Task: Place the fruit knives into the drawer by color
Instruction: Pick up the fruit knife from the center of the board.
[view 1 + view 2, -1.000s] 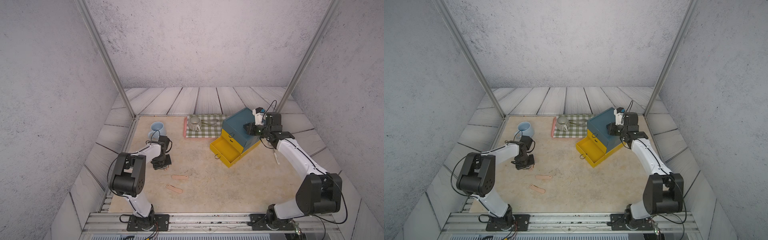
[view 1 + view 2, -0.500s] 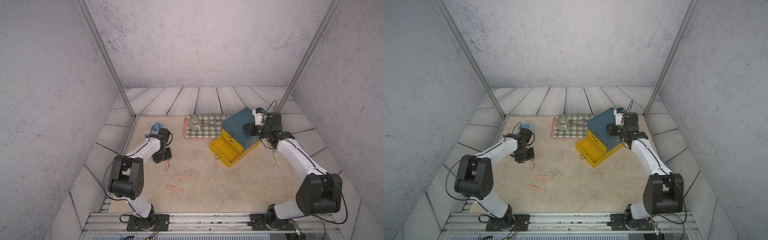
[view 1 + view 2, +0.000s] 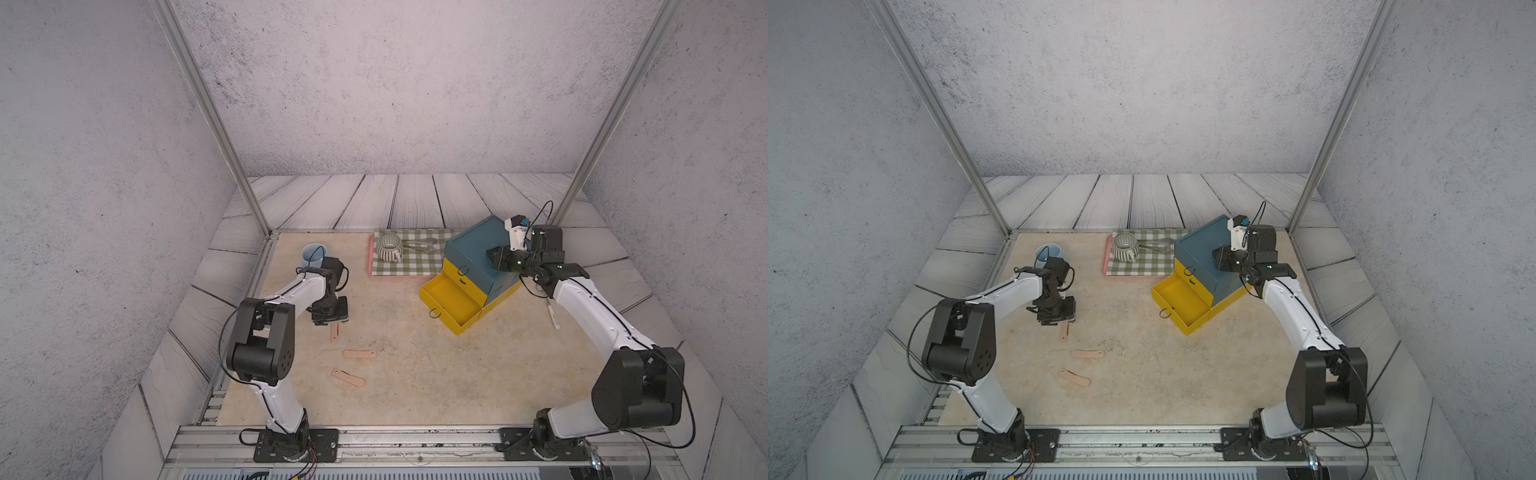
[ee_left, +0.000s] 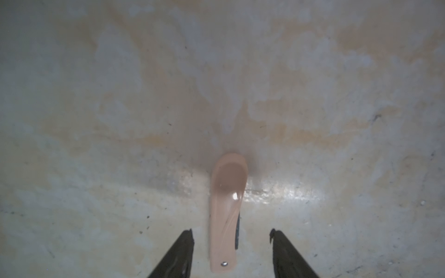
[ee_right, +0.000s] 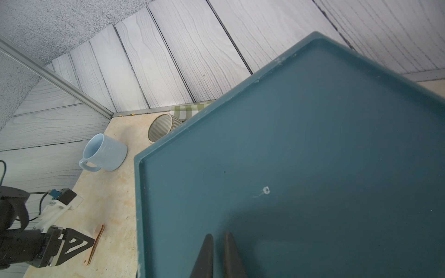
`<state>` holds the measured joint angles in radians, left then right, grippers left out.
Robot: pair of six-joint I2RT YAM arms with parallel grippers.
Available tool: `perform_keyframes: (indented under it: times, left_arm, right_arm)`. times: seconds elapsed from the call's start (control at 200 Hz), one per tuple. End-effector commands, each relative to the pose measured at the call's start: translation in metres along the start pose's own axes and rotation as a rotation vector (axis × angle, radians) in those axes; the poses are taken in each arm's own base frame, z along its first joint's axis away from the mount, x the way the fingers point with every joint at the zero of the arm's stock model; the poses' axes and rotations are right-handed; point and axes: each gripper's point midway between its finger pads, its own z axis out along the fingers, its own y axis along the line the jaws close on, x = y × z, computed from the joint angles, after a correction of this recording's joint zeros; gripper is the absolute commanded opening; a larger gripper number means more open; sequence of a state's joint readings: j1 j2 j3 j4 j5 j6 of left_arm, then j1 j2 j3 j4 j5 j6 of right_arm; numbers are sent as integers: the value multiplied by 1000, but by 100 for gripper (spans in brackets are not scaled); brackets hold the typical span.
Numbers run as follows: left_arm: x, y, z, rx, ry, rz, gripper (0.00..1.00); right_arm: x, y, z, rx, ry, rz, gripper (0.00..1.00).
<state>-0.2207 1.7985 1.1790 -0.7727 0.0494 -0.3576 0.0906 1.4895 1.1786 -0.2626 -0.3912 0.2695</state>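
I will next move my left gripper down onto the middle of the first knife (image 3: 334,332) (image 4: 225,215) and close it there, because the knife already lies lengthwise between the open fingers.
Three salmon pink fruit knives lie on the beige table in both top views: one (image 3: 334,332) just in front of my left gripper (image 3: 330,316), two more (image 3: 360,353) (image 3: 348,376) nearer the front. The left wrist view shows that first knife (image 4: 226,211) on the table between the open fingers of my left gripper (image 4: 231,232), touching neither. The drawer (image 3: 469,253) is a dark teal chest whose lowest yellow drawer (image 3: 451,299) is pulled out. My right gripper (image 5: 218,235) is shut and empty over the chest's teal top (image 5: 301,156).
A pale blue mug (image 3: 312,254) stands behind the left arm. A pink tray with checkered cloth (image 3: 409,266) holds a striped cup (image 3: 388,247) and metal cutlery (image 3: 419,245) beside the chest. A thin white stick (image 3: 552,316) lies right of the chest.
My left gripper has moved back and is open over a pink knife, which lies on the table below it. The right arm has not moved.
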Motion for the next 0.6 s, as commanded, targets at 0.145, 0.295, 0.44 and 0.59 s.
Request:
perform_keyframes:
  times: [0.145, 0.295, 0.44, 0.59]
  left_arm:
    - [6, 3, 10, -32, 43, 18, 43]
    - [10, 7, 13, -47, 59, 14, 33]
    - [16, 9, 20, -58, 89, 9, 32]
    - [19, 8, 27, -57, 115, 9, 35]
  right_arm:
    - [184, -52, -3, 225, 638, 251, 13]
    - [185, -53, -3, 229, 641, 251, 13]
    - [184, -53, -4, 228, 635, 252, 13]
    - [184, -53, -4, 228, 635, 251, 13]
